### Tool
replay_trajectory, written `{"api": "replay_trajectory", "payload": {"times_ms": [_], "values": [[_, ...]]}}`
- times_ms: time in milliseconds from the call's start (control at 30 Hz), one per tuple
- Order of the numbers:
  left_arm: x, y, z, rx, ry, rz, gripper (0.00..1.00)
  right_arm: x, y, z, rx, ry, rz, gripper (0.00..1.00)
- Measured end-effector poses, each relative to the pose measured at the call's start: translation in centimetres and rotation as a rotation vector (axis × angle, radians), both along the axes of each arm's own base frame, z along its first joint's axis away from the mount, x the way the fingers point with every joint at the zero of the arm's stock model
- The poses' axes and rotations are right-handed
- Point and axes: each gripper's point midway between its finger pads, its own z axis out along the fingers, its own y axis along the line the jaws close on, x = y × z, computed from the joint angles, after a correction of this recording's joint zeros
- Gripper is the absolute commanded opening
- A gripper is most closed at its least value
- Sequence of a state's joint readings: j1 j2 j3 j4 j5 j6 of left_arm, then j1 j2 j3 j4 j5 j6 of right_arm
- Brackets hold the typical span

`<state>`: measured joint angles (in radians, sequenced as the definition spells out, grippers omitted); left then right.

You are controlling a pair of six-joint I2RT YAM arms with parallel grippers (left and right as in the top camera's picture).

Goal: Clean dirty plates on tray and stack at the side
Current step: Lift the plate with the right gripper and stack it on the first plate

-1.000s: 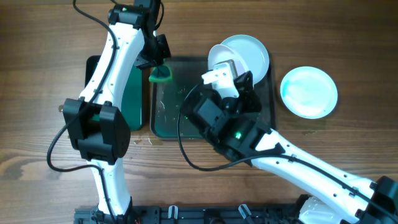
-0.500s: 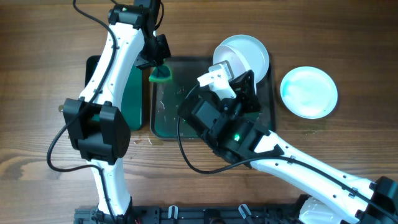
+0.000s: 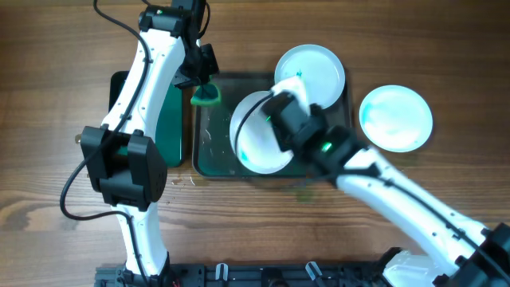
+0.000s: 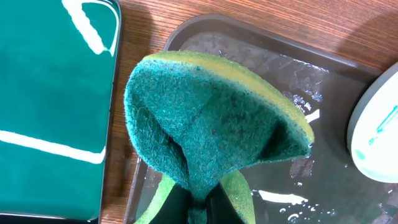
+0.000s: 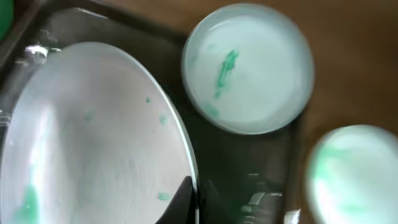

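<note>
My right gripper carries the rim of the white plate to the right in the overhead view, over the pale-blue plate (image 3: 396,118) (image 5: 354,174), next. Then it lowers and releases the plate to stack plates.
My right gripper (image 3: 273,110) (image 5: 194,200) is shut on the rim of a white plate (image 3: 253,139) (image 5: 93,137) with small teal specks. It holds the plate tilted over the middle of the dark-green tray (image 3: 211,151) (image 5: 249,168). A second plate (image 3: 311,70) (image 5: 249,68) with a teal streak lies in the tray's far right corner. A third, pale-blue plate (image 3: 396,118) (image 5: 354,174) lies on the table right of the tray. My left gripper (image 3: 202,80) (image 4: 202,202) is shut on a folded green sponge (image 3: 206,96) (image 4: 211,118) over the tray's far left corner (image 4: 323,186).
A smaller narrow green tray (image 3: 171,119) (image 4: 50,93) lies left of the large tray, partly under my left arm. The large tray's floor is wet. Bare wooden table surrounds both trays.
My right gripper has carried its plate from beside the far-right plate to the left and nearer, over the tray's middle, face now up. The left arm and sponge have not moved.
</note>
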<state>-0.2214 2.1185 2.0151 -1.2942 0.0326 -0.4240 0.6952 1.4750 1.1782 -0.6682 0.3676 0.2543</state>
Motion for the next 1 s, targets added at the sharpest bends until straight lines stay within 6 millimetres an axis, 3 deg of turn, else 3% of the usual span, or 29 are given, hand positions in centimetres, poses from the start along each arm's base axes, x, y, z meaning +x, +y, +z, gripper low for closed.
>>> {"api": "replay_trajectory", "payload": {"times_ms": [167,300,533,700,800,1000], "values": [[0.0,0.0,0.0,0.0,0.0,0.0,0.04,2.5,-4.0,-0.7,0.342,0.187,-0.072,0.04],[0.0,0.0,0.0,0.0,-0.001,0.0,0.04,4.1,-11.8,-0.8,0.493,0.227,-0.264,0.04],[0.4,-0.1,0.1,-0.003,-0.015,0.0,0.04,2.3,-24.6,-2.4,0.461,0.243,-0.658,0.04],[0.4,-0.1,0.1,-0.003,-0.015,0.0,0.04,0.9,-30.9,-3.3,0.381,0.215,-0.894,0.04],[0.4,-0.1,0.1,-0.003,-0.015,0.0,0.04,0.6,-32.8,-4.2,0.331,0.21,-0.988,0.04],[0.3,-0.7,0.1,-0.004,-0.018,-0.013,0.04,0.3,-34.2,-7.5,0.261,0.279,-1.057,0.04]]}}
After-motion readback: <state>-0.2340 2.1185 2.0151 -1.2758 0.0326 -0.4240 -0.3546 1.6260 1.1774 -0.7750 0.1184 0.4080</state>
